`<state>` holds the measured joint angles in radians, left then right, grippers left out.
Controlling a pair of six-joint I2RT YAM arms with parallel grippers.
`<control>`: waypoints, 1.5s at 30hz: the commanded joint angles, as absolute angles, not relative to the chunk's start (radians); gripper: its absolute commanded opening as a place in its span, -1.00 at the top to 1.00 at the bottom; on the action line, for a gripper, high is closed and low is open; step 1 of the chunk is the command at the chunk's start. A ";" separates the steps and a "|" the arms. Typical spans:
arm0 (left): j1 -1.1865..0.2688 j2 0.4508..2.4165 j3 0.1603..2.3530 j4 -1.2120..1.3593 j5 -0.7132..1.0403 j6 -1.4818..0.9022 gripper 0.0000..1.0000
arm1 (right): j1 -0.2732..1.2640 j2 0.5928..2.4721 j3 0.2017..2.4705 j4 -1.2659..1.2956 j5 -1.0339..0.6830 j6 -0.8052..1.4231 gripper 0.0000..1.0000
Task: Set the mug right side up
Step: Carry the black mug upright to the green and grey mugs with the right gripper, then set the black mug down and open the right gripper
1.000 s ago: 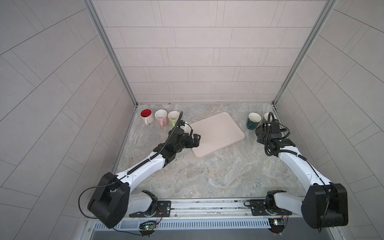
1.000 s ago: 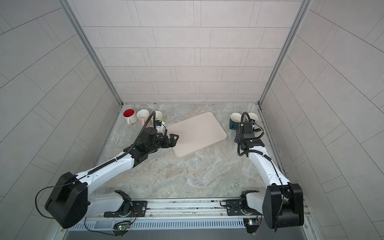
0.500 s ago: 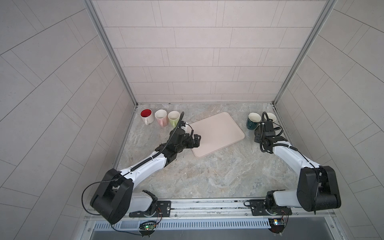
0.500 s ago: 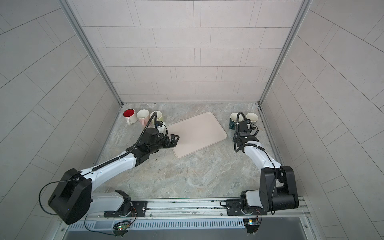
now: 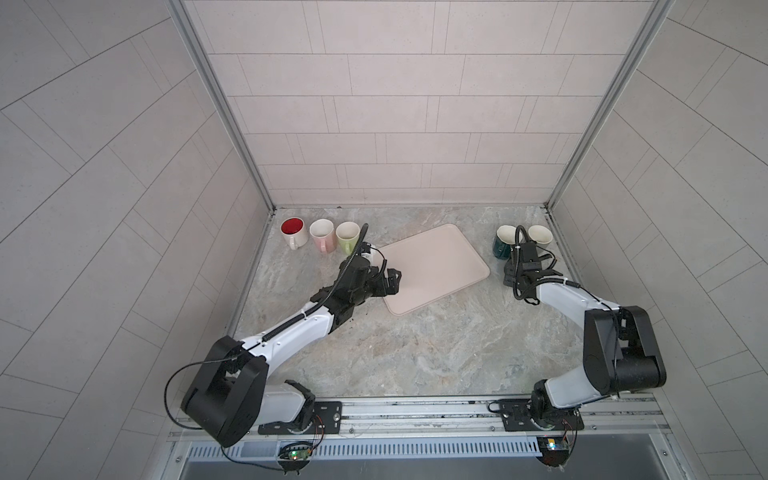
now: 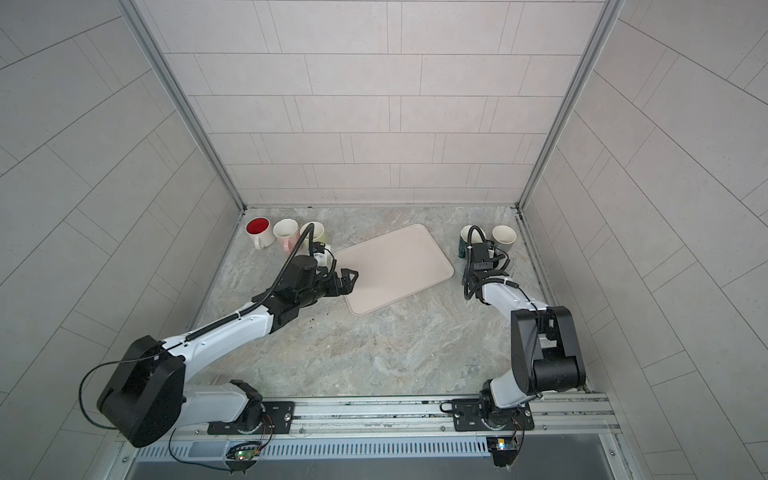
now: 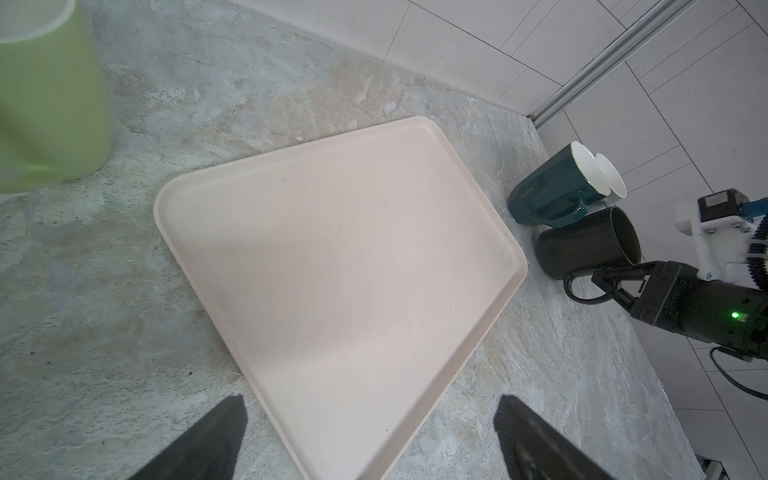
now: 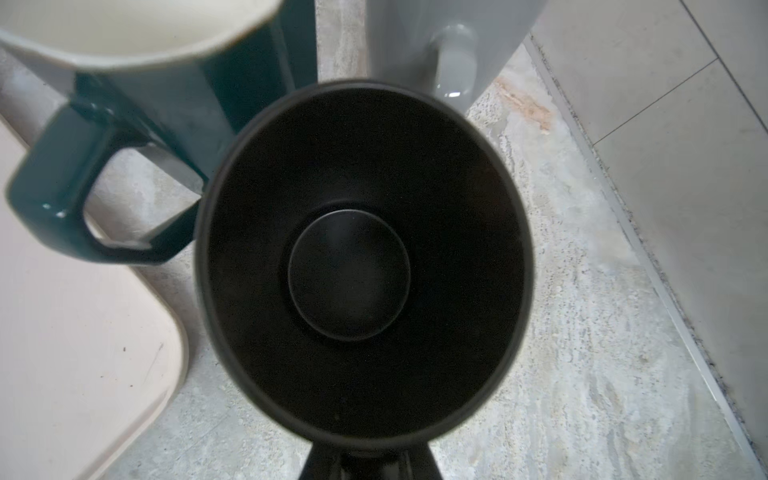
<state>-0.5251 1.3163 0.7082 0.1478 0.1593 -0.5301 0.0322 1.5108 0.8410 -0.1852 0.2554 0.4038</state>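
My right gripper eases the black mug (image 7: 586, 245) outward next, toward the near side of the teal mug, and then releases it, as the black mug's dark opening already faces up.
The black mug (image 7: 586, 245) stands mouth up beside the teal mug (image 7: 548, 191), close to the tray's right edge. My right gripper (image 7: 615, 282) is shut on it at the rim by the handle. In the right wrist view I look straight down into the mug's dark inside (image 8: 349, 274), and the fingers (image 8: 324, 461) meet under its rim. In both top views the right wrist hides the mug. My left gripper (image 5: 392, 282) hangs open and holds nothing over the near left corner of the pink tray (image 5: 432, 266).
A red-lined mug (image 5: 293, 230), a pink mug (image 5: 322, 232) and a green mug (image 5: 348, 235) stand in a row at the back left. A white mug (image 5: 540, 237) stands beside the teal mug (image 5: 503, 241) at the back right, close to the side wall.
My right arm has moved its elbow away from the front rail, and its wrist has shifted a little left near the teal mug. The left arm has barely moved.
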 commanded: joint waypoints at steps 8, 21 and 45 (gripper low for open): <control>-0.520 1.315 0.693 0.179 0.157 -0.525 -1.00 | 0.034 1.598 0.927 -0.127 0.289 0.441 1.00; -0.520 1.295 0.689 0.175 0.157 -0.526 -1.00 | 0.033 1.635 0.987 -0.211 0.269 0.478 0.85; -0.503 1.276 0.692 0.144 0.081 -0.483 -1.00 | 0.033 1.400 0.946 -0.178 0.177 0.477 -0.38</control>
<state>-0.5171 1.3106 0.6945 0.1631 0.1375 -0.5194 0.0319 1.4647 0.9634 -0.1905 0.1772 0.4747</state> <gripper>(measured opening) 0.999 0.671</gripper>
